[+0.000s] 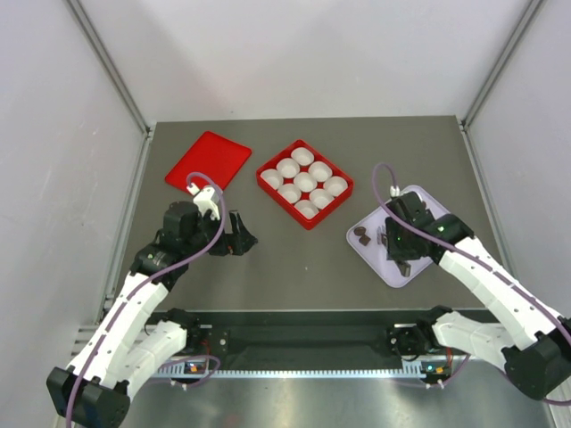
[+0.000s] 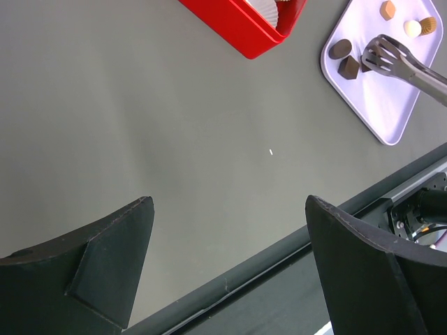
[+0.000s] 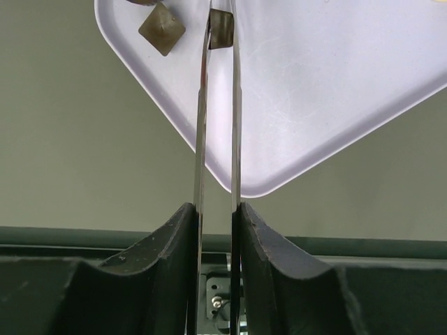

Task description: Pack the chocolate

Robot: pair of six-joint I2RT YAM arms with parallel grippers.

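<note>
The tongs in the robot's right gripper next need to go up, outward and left in the top view, then down for release over the box's farthest cup (image 1: 302, 156), because that cup is empty.
Chocolate pieces lie on a lavender tray (image 1: 379, 256) at the right: dark ones (image 2: 340, 49) near its left end and tan ones (image 2: 387, 9) further back. My right gripper (image 3: 216, 209) is shut on metal tongs (image 3: 202, 105). The tong tips pinch a dark chocolate (image 3: 221, 29) over the tray (image 3: 314, 91), beside another dark piece (image 3: 161, 28). The tongs also show in the left wrist view (image 2: 398, 63). A red box (image 1: 268, 189) holding white paper cups (image 1: 304, 181) stands at the centre back. My left gripper (image 2: 229, 209) is open and empty above bare table, left of the box.
A flat red lid (image 1: 207, 160) lies at the back left. The dark rail of the table's near edge (image 2: 230, 286) runs just below my left fingers. White walls close in the table on three sides.
</note>
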